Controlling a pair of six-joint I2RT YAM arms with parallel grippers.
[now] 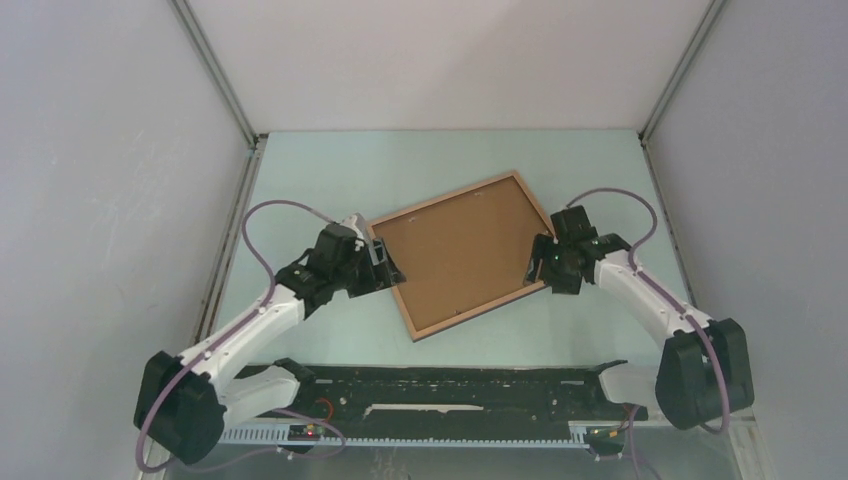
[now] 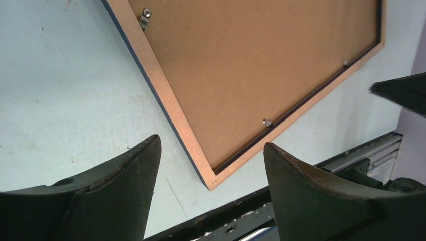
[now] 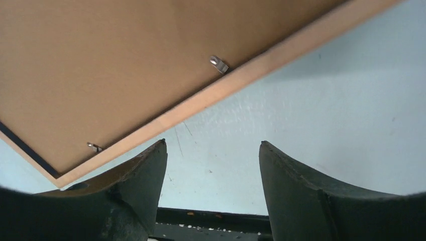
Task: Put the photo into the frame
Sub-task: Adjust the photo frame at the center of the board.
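Note:
The robot will next lower and turn its right gripper onto the frame's near bar (image 3: 226,85).
The frame (image 1: 483,309) lies flat and skewed on the pale table, wood-brown face up, with the plain brown backing board (image 1: 460,255) inside its rails. The photo is not in view. My left gripper (image 1: 385,262) is open and empty beside the frame's left rail. In the left wrist view the gripper (image 2: 211,141) hovers over the frame's near corner (image 2: 171,108). My right gripper (image 1: 537,262) is open and empty at the frame's right corner. In the right wrist view the gripper (image 3: 212,142) is over bare table just off the rail (image 3: 226,85).
Small metal tabs (image 2: 267,122) (image 3: 218,64) sit along the inside of the rails over the board. A black slotted rail (image 1: 450,385) runs along the table's near edge. Grey walls with metal posts (image 1: 215,75) close in the table.

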